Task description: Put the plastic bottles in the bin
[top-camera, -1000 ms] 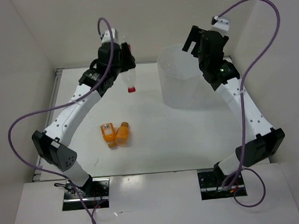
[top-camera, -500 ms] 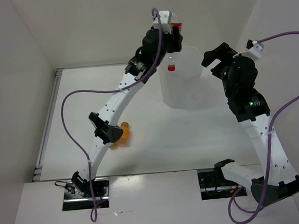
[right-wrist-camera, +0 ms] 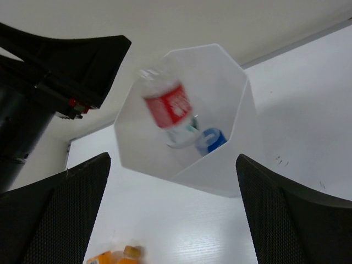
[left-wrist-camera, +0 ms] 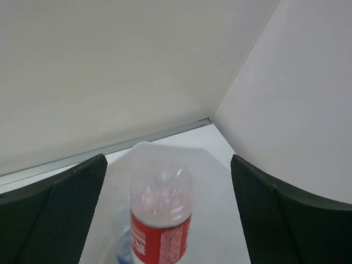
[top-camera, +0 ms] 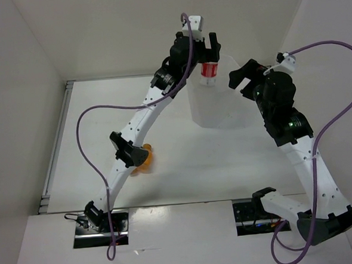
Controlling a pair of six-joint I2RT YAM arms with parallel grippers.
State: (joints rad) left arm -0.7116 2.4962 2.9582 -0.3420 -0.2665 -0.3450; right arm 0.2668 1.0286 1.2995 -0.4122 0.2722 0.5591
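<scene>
My right gripper will swing back, leftward in the top view, and down onto the stubby orange bottle, which lies below it on that side, outside the bin (top-camera: 214, 113).
My left gripper (top-camera: 208, 46) hangs open above the bin (top-camera: 214, 113), a tall translucent white bucket at the back right. The clear bottle with the red label (top-camera: 208, 74) is loose below its spread jaws, blurred in mid-air over the bin's mouth; in the left wrist view the bottle (left-wrist-camera: 160, 234) touches neither finger. A blue-label bottle (right-wrist-camera: 210, 140) lies inside the bin (right-wrist-camera: 220, 177). Two orange bottles (top-camera: 144, 159) lie on the table at left, partly hidden behind my left arm. My right gripper (top-camera: 242, 77) stands open and empty just right of the bin.
White walls close in the table at the back and on both sides. My left arm stretches diagonally across the table from its base to the bin. The right arm rises along the right side.
My left arm swung from the back left to above the bin with the red-label bottle, then its jaws opened and the bottle dropped free. The right arm drew back to the right.
</scene>
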